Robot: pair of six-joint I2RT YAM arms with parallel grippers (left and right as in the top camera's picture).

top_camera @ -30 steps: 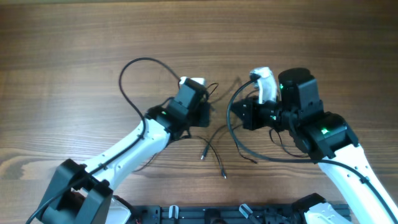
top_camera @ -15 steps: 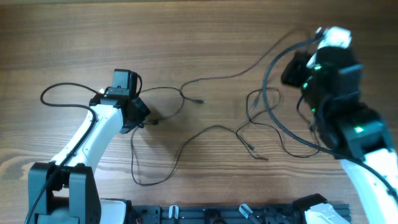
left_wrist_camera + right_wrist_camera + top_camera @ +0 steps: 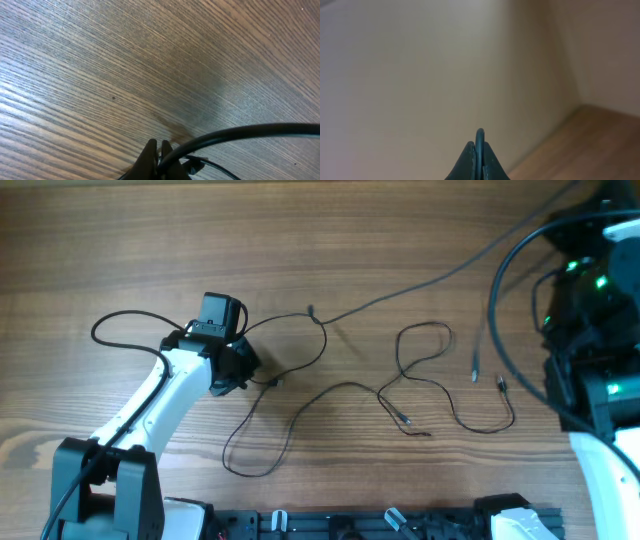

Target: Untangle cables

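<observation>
My raised right gripper will lower toward the tabletop past the plug ends and release the thin cable from above it, as that side is clear of the middle cable's loop.
Several thin black cables lie spread on the wooden table. One cable (image 3: 400,288) runs taut from near my left gripper (image 3: 246,373), past a kink, up to the top right. Another cable (image 3: 425,345) loops in the middle and trails right to plug ends (image 3: 500,383). A third cable (image 3: 262,465) loops at the front left. My left gripper (image 3: 159,151) is low over the table and shut on a thin cable. My right gripper (image 3: 480,142) is raised, faces a wall and is shut on a thin cable (image 3: 480,134). Its fingers do not show in the overhead view.
My right arm (image 3: 590,330) fills the right edge, with its thick black arm cable (image 3: 500,290) arcing over the table. The left arm's thick cable (image 3: 125,320) loops at the left, and the thin cable in its fingers crosses the left wrist view (image 3: 240,134). A rail (image 3: 340,525) lines the front edge.
The arms have pulled apart from the centre. My right gripper has risen to the top right and drawn its cable taut. The tangle has spread into separate loops. My left gripper has moved well to the left.
</observation>
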